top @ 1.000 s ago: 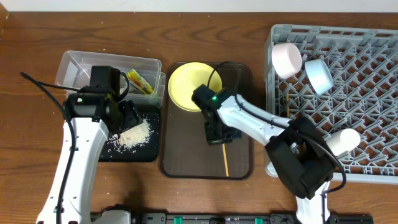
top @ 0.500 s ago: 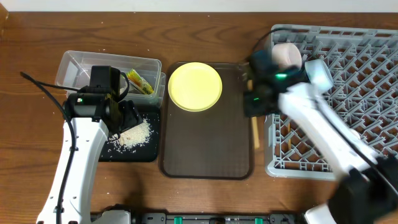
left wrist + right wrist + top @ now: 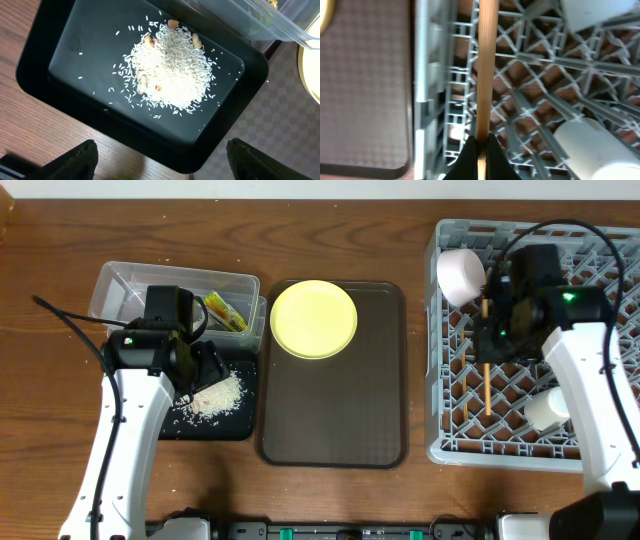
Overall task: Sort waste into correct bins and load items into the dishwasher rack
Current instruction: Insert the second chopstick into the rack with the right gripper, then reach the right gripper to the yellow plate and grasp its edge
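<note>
The wooden chopstick should go down into the grey dishwasher rack with my right gripper, lengthwise beside the one lying there, before I release it.
My right gripper (image 3: 487,332) (image 3: 482,146) is shut on a wooden chopstick (image 3: 487,375) (image 3: 486,65) and holds it lengthwise over the left part of the grey dishwasher rack (image 3: 590,250) (image 3: 535,75). In the rack are a pinkish-white bowl (image 3: 460,274), a pale cup (image 3: 548,410) (image 3: 592,147) and a light blue bowl (image 3: 597,11), which my right arm hides in the overhead view. My left gripper (image 3: 200,366) (image 3: 162,162) is open and empty above the black tray (image 3: 170,425) (image 3: 65,65) of rice scraps (image 3: 216,396) (image 3: 172,70). The yellow-green wrapper (image 3: 225,311) lies in the clear tub (image 3: 120,280). I cannot make out the tissue.
The yellow plate (image 3: 313,319) sits at the far end of the brown serving tray (image 3: 335,415) (image 3: 365,85), between the black tray and the rack. The tub's corner (image 3: 270,20) overhangs the black tray.
My right arm has carried the chopstick from the brown serving tray rightward to over the rack. The left arm has not moved.
</note>
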Controlling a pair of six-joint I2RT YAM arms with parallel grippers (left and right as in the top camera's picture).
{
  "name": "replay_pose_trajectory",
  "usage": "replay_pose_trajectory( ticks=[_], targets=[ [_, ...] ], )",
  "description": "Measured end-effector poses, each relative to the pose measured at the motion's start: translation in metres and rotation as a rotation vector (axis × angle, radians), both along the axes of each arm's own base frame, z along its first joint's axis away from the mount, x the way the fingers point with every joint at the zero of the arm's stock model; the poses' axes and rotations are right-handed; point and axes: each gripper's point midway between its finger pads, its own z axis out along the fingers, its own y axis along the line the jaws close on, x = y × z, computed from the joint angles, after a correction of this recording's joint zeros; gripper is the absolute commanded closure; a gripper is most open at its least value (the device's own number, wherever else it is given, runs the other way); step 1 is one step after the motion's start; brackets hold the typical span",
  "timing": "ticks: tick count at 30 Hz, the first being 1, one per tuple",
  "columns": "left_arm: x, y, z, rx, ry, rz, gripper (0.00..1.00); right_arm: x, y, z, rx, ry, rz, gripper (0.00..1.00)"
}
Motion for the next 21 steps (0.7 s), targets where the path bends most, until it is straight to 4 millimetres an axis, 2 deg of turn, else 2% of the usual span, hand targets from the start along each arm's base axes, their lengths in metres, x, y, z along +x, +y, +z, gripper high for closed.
replay_pose_trajectory(
  ticks=[3,8,12,15,21],
  targets=[
    [0.000,0.000,0.000,0.000,0.000,0.000,0.15,0.001,-0.008,-0.008,-0.009,0.026,0.007,0.99],
    [0.000,0.000,0.000,0.000,0.000,0.000,0.15,0.006,-0.009,-0.030,-0.015,0.090,0.033,0.96],
    [0.000,0.000,0.000,0.000,0.000,0.000,0.15,0.008,-0.009,-0.044,-0.016,0.127,0.044,0.83],
    [0.000,0.000,0.000,0.000,0.000,0.000,0.15,0.009,-0.009,-0.045,-0.018,0.128,0.052,0.76],
    [0.000,0.000,0.000,0.000,0.000,0.000,0.15,0.011,-0.009,-0.045,-0.018,0.122,0.054,0.71]
  ],
)
